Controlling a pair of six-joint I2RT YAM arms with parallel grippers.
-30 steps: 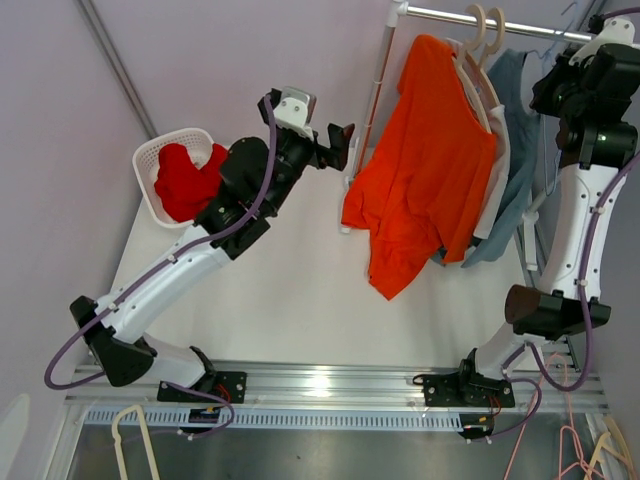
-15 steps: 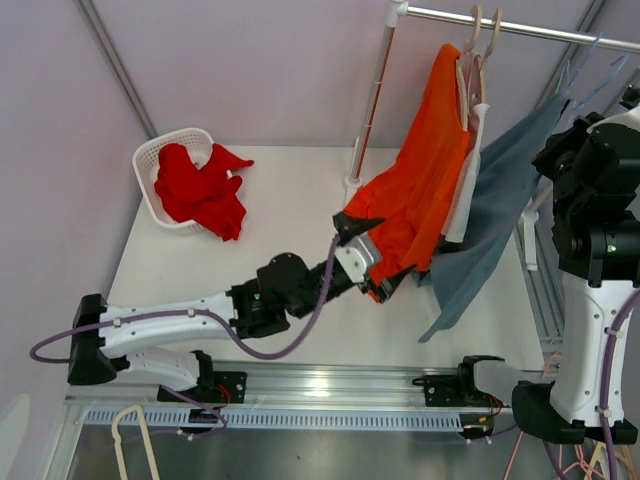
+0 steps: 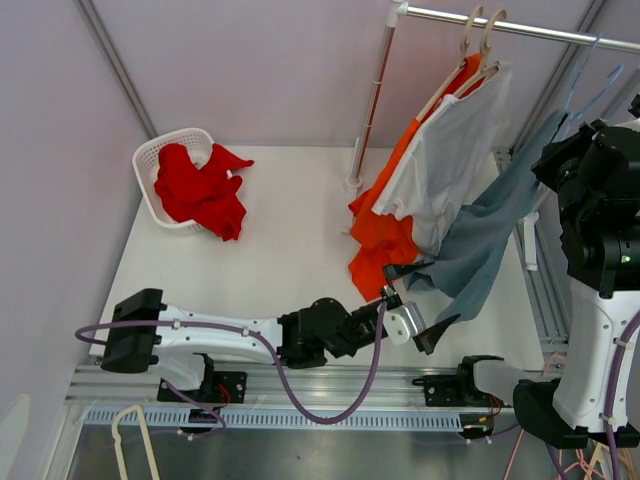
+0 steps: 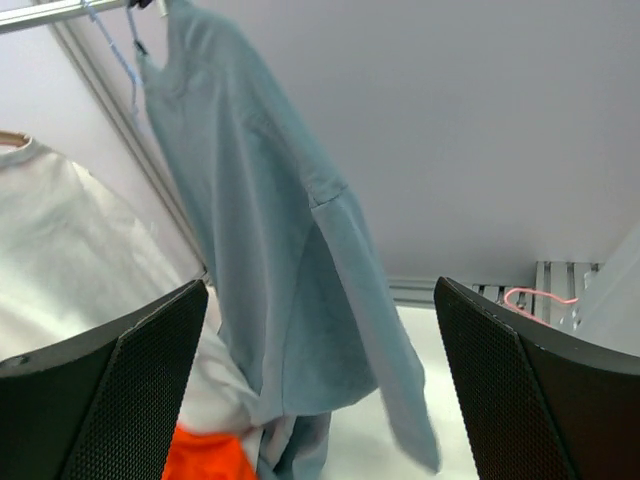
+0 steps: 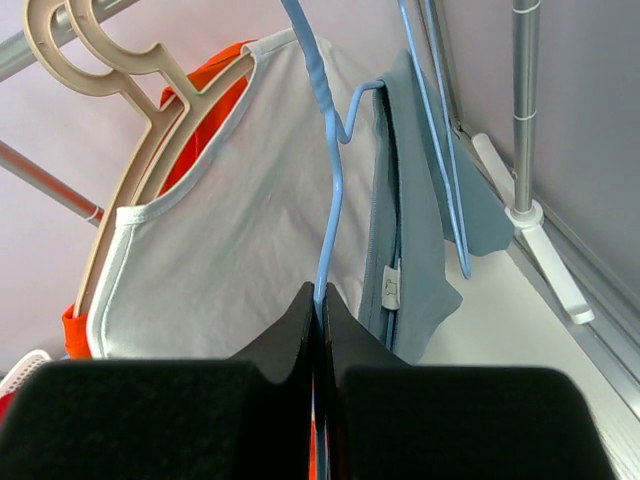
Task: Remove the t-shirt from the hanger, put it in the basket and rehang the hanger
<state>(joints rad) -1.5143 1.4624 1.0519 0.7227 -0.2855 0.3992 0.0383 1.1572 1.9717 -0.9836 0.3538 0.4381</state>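
I need to move my left gripper outward and to the right in the top view and close it on the grey-blue t-shirt's sleeve [image 3: 468, 296] [image 4: 378, 310]. The sleeve hangs just outward of the gripper's open fingers.
A grey-blue t-shirt [image 3: 488, 238] hangs on a thin blue hanger [image 5: 330, 180] held off the rail [image 3: 520, 24] by my right gripper. My right gripper [image 5: 322, 300] is shut on the hanger's wire just below its hook, with the shirt's collar [image 5: 405, 220] to its right. The right arm [image 3: 600, 200] stands tall at the right edge. My left gripper [image 3: 424, 300] is open and low near the table's front. Its jaws stand wide apart just before the shirt's lower hem [image 4: 290, 330], without touching the cloth.
A white shirt [image 3: 450, 160] and an orange shirt [image 3: 385, 245] hang on beige hangers [image 5: 110, 60] left of the grey-blue one. A white basket [image 3: 150, 160] holding red cloth [image 3: 200, 190] stands at the back left. The rack's post [image 3: 368, 110] rises mid-table. Spare hangers [image 3: 130, 430] lie below the front rail.
My left arm has swung from the orange shirt down and right to below the grey-blue t-shirt. The orange shirt has fallen back, uncovering the white one. The right gripper still holds the hanger.
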